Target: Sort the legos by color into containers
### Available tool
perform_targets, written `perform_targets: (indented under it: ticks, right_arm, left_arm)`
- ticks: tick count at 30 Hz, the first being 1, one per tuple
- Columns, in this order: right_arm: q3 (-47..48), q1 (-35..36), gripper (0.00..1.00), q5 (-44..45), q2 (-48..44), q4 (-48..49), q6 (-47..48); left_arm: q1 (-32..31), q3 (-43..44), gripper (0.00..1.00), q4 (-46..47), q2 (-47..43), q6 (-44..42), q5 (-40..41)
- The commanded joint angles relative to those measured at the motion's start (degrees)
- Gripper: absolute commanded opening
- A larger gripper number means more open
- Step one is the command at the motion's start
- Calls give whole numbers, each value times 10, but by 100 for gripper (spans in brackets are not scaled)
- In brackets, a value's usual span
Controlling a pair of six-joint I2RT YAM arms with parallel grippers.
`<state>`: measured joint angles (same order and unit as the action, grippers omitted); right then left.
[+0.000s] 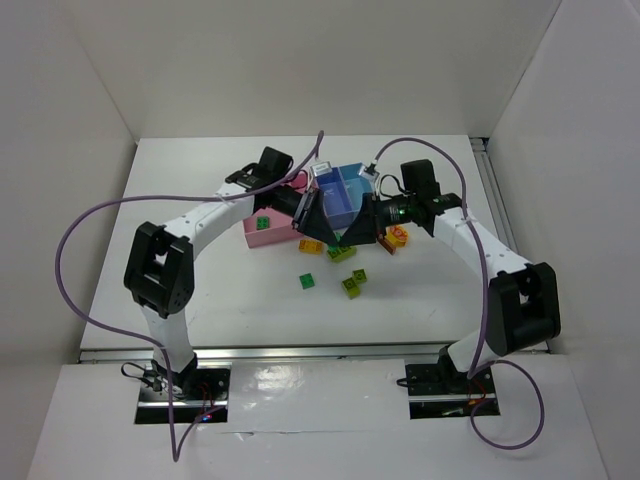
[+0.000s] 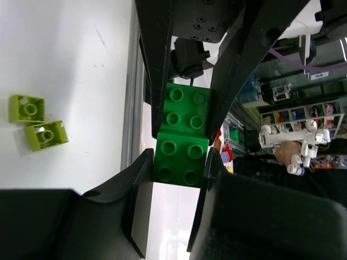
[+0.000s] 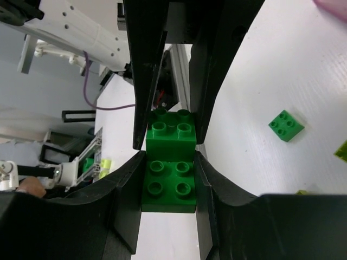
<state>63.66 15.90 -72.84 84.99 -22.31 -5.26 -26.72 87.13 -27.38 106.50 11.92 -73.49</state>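
Note:
My left gripper should move next over the pink bin (image 1: 268, 236) and release, since the pink bin with its green brick lies to my gripper's left in the top view.
My two grippers meet tip to tip above the table in front of the bins, the left gripper (image 1: 312, 218) and the right gripper (image 1: 364, 226). Two dark green bricks are joined end to end between them. In the left wrist view my left gripper (image 2: 180, 162) is shut on the near dark green brick (image 2: 181, 161), and the far one (image 2: 185, 108) sits in the other gripper's fingers. In the right wrist view my right gripper (image 3: 169, 162) is shut on its dark green brick (image 3: 169, 184). The violet-blue bin (image 1: 340, 200) and a pink bin (image 1: 268, 236) lie behind.
Loose bricks lie on the table below the grippers: an orange-yellow one (image 1: 311, 246), lime ones (image 1: 341, 253) (image 1: 353, 284), a dark green one (image 1: 307, 281) and an orange one (image 1: 398, 235). A green brick (image 1: 262, 223) sits at the pink bin. Two lime bricks (image 2: 27, 108) (image 2: 46, 135) show in the left wrist view.

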Motion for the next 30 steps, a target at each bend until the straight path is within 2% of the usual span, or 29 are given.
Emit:
perform_targets:
  ticks: [1, 7, 13, 16, 17, 18, 20, 23, 26, 27, 28, 29, 30]
  right_arm:
    - [18, 5, 12, 60, 11, -69, 51]
    - [18, 5, 12, 117, 4, -59, 33]
    - [12, 0, 12, 158, -2, -29, -3]
    - [12, 0, 12, 225, -2, -16, -33]
    - [17, 0, 13, 249, 3, -10, -53]
    - [17, 0, 13, 280, 4, -10, -58]
    - [17, 0, 13, 309, 9, 15, -92]
    - [50, 9, 14, 358, 33, 22, -115]
    - [83, 33, 14, 418, 67, 22, -135]
    - [106, 47, 14, 443, 77, 22, -141]
    - [119, 53, 14, 456, 100, 22, -148]
    - [131, 60, 14, 467, 112, 22, -148]
    - [158, 66, 14, 478, 125, 29, -156]
  left_arm:
    - [36, 32, 0, 8, 0, 19, -12]
    - [85, 4, 0, 78, -22, 84, 23]
    - [124, -19, 0, 90, -34, 100, 53]
    - [156, -29, 0, 66, -45, 108, 147]
    - [162, -29, 0, 46, -45, 114, 256]
    - [168, -21, 0, 2, -45, 115, 317]
    - [168, -13, 0, -29, -45, 120, 458]
    - [168, -13, 0, -42, -45, 137, 555]
    - [163, 2, 1, -42, -24, 143, 590]
    - [163, 13, 9, -51, -15, 143, 596]
    - [163, 22, 23, -57, -7, 143, 596]
    - [163, 41, 44, -57, 0, 143, 596]
    - [163, 48, 53, -65, 6, 143, 596]
